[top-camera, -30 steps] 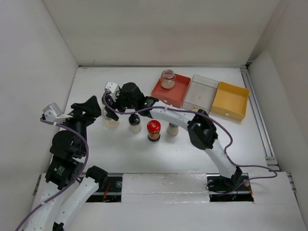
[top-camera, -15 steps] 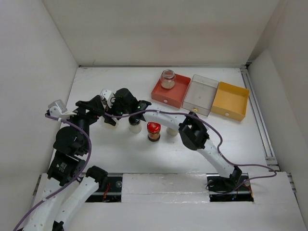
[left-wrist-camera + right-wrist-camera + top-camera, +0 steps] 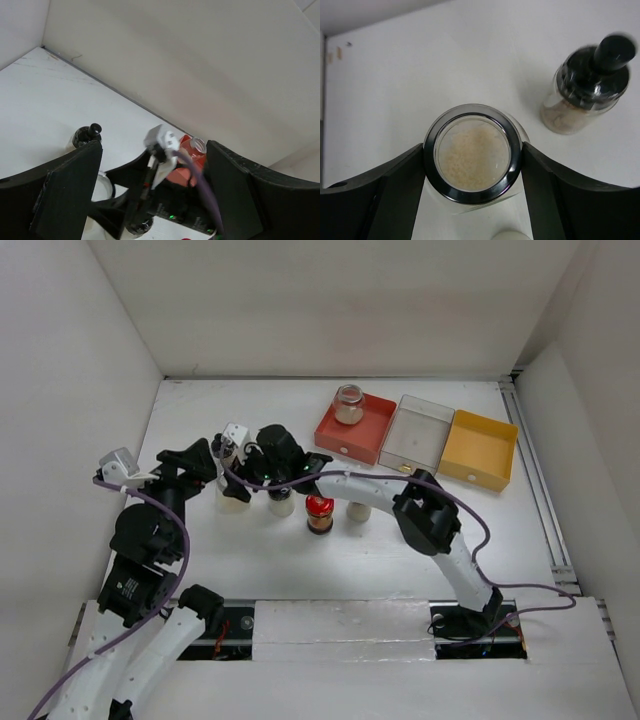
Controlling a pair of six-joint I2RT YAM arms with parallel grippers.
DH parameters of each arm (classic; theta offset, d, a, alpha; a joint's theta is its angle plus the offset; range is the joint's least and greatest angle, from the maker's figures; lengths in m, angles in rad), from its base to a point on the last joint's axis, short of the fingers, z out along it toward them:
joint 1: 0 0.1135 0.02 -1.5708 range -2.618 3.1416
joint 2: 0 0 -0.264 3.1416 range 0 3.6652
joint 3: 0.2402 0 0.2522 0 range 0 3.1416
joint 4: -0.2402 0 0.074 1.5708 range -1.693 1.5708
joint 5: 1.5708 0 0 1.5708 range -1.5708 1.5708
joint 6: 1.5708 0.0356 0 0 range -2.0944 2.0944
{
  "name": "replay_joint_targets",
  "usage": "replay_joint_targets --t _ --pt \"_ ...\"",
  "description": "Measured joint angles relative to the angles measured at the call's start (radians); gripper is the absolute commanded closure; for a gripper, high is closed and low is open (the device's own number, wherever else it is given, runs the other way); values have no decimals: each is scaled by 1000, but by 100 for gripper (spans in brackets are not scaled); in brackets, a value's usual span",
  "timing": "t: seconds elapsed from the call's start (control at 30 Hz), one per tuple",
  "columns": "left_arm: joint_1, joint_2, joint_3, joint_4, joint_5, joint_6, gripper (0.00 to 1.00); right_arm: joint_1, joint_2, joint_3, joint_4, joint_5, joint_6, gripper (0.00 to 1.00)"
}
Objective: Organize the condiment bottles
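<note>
The red tray (image 3: pixel 372 435) still has its bottom free beside its clear jar, so the robot's right gripper needs to lift next, carry the wide jar outward and set it down there.
My right gripper (image 3: pixel 472 165) is shut on a wide glass jar (image 3: pixel 472 152) with a black-rimmed clear lid and pale grains; both fingers touch its rim. In the top view this jar (image 3: pixel 232 503) stands at the left of a row under the right gripper (image 3: pixel 238 486). The row continues with a black-capped bottle (image 3: pixel 281 503), a dark jar with a red lid (image 3: pixel 319 510) and a small pale bottle (image 3: pixel 358 511). A black-knobbed bottle (image 3: pixel 587 90) stands behind the jar. A clear jar (image 3: pixel 348 403) sits in the red tray (image 3: pixel 372 435). My left gripper (image 3: pixel 195 462) is open and empty, just left of the right gripper.
A clear tray (image 3: pixel 420 435) and a yellow tray (image 3: pixel 480 450) stand right of the red tray at the back. White walls close the table on the left, back and right. The right arm's purple cable (image 3: pixel 200 180) crosses the left wrist view.
My right gripper moved down a little and closed on the jar. My left gripper sank slightly toward the right gripper. The row of bottles has not moved.
</note>
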Motion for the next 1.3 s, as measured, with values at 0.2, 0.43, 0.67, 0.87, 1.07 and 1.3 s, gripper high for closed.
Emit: replay_joint_targets --t 0.2,0.43,0.67,0.87,1.07,1.3 --pt "0 -42 -9 9 -17 0 19 -98 -190 -65 208 -116 125 47" --pt "0 -6 -9 9 5 0 19 -364 -476 -351 429 -77 219 47" --pt "0 24 -10 8 42 2 19 -562 -516 -555 336 17 212 48" --pt "0 34 -10 9 55 8 19 -614 -515 -589 218 74 169 48" --pt "0 53 -10 9 63 8 19 -623 -499 -585 211 90 137 48" --pt "0 60 -10 9 67 8 19 -647 -396 -539 165 132 96 47"
